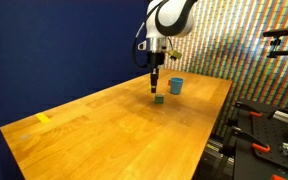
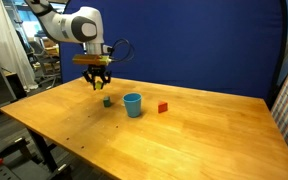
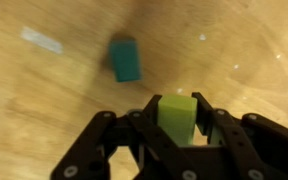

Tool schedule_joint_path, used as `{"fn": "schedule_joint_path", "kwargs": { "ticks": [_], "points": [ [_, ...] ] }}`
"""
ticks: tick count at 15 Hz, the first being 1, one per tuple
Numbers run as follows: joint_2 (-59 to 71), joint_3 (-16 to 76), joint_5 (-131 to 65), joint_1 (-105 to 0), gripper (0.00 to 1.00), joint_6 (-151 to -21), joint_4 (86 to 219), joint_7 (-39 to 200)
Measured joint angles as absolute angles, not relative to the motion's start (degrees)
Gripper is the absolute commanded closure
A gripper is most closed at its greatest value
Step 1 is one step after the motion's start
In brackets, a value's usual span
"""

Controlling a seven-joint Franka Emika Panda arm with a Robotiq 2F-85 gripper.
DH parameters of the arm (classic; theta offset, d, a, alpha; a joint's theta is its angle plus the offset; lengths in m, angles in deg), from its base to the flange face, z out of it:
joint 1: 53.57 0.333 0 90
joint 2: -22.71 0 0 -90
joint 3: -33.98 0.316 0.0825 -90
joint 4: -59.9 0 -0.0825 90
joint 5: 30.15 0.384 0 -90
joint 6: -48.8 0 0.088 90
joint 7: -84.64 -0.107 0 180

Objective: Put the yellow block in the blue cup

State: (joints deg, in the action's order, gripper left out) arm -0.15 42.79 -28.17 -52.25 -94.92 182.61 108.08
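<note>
The yellow block goes up and over the blue cup's opening (image 2: 132, 97) next, then down for its release, because it hangs low beside the upright cup.
My gripper (image 3: 178, 118) is shut on the yellow block (image 3: 177, 110), a small cube that looks yellow-green in the wrist view. In both exterior views the gripper (image 1: 154, 86) (image 2: 97, 85) hangs a little above the wooden table. The blue cup (image 1: 175, 85) (image 2: 133, 104) stands upright on the table, close beside the gripper and apart from it. The cup is out of the wrist view.
A small green cube (image 1: 159, 98) (image 2: 108, 101) (image 3: 124, 58) lies on the table just below and beside the gripper. A red block (image 2: 163, 107) sits past the cup. A flat yellow piece (image 1: 42, 119) lies near a far table corner.
</note>
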Motion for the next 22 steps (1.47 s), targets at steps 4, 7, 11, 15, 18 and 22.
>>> {"fn": "schedule_joint_path", "kwargs": {
  "ticks": [4, 7, 11, 15, 18, 22],
  "points": [
    [7.14, 36.23, -30.14, -56.26, 0.84, -94.95, 184.75, 105.81],
    [9.61, 32.20, -31.71, -58.41, 0.84, -94.88, 185.94, 103.69],
    [9.58, 29.46, -32.00, -60.11, 0.84, -94.81, 188.14, 101.56],
    [8.80, 29.08, -32.00, -60.66, 0.83, -94.84, 189.54, 100.41],
    [8.09, 29.40, -32.00, -60.62, 0.83, -94.89, 189.51, 100.02],
    [7.27, 29.93, -31.96, -60.54, 0.24, -94.91, 189.39, 99.70]
  ]
}}
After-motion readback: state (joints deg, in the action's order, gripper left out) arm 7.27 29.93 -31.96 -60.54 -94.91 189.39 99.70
